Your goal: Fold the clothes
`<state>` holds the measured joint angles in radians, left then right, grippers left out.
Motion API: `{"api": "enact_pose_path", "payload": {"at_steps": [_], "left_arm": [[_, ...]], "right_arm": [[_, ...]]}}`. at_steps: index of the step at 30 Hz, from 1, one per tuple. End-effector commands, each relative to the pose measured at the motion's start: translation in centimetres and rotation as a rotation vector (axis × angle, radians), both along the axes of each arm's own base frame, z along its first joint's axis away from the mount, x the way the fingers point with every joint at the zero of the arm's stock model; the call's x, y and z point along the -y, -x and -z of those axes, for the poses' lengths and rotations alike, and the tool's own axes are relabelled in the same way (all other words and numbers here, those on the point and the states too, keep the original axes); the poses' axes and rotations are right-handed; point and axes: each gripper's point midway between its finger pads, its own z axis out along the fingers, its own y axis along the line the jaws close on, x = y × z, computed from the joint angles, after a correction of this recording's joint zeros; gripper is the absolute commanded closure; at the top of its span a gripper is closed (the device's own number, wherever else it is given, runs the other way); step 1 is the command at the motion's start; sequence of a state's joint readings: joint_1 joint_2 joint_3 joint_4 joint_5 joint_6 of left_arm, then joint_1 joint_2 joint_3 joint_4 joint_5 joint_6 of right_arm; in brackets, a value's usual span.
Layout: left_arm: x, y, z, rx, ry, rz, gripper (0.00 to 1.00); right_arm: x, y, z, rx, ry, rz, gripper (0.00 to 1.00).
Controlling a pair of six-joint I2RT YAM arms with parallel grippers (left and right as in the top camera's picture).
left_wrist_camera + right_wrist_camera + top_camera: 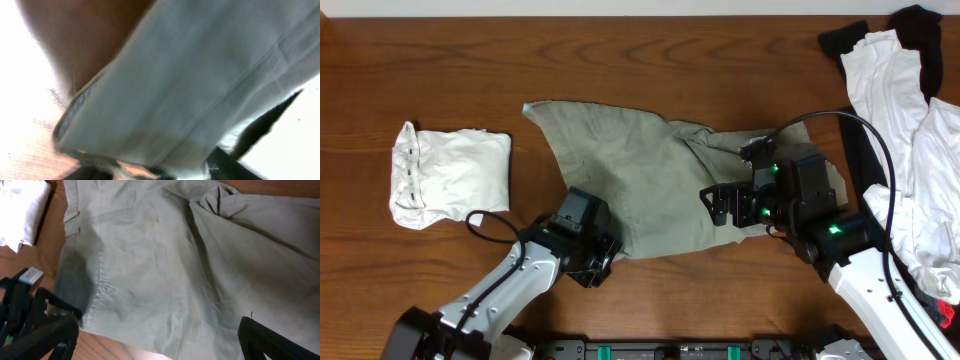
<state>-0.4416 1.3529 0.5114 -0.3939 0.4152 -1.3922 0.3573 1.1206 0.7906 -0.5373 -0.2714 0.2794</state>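
I will move my right gripper back and down onto the near edge of the khaki garment (650,180) toward the pile, because it runs past my open fingers that way.
The khaki garment (650,180) lies spread and wrinkled across the middle of the table. My left gripper (592,262) is at its near edge. The left wrist view is blurred and filled with the khaki cloth (190,85), whose hem runs down to the fingers; I cannot tell whether they grip it. My right gripper (725,205) hovers over the garment's right part. It is open and empty, with its fingers wide apart over the khaki cloth (165,280) near its front edge.
A folded white garment (450,175) lies at the left and also shows in the right wrist view (22,210). A pile of white clothes (920,150) and black clothes (920,30) fills the right edge. The wood table (620,50) shows at the back.
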Motion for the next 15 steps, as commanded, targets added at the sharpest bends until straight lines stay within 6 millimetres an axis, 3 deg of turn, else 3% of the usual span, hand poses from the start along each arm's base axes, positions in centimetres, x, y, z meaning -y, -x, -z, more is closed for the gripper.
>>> {"api": "enact_pose_path", "payload": {"at_steps": [1,3,4,6,10,15], "left_arm": [[-1.2,0.3,1.2,-0.011,-0.076,-0.008,0.77],[-1.7,-0.1,1.2,0.019,-0.104,0.002,0.92],[-2.0,-0.3,1.2,0.034,-0.117,0.008,0.94],[-2.6,-0.7,1.0,0.064,-0.142,0.024,0.94],[-5.2,-1.2,0.5,0.098,-0.215,0.011,0.94],[-8.4,-1.7,-0.3,0.133,-0.292,-0.023,0.94]], "right_arm": [[0.4,-0.3,-0.8,0.028,0.010,0.005,0.01],[0.9,-0.4,-0.5,0.023,0.034,0.031,0.01],[1.4,-0.5,-0.2,0.015,0.053,0.060,0.01],[3.2,-0.5,0.5,-0.014,0.105,0.150,0.01],[8.6,0.3,2.3,-0.104,0.243,0.397,0.01],[11.9,1.5,3.3,-0.197,0.275,0.519,0.01]]}}
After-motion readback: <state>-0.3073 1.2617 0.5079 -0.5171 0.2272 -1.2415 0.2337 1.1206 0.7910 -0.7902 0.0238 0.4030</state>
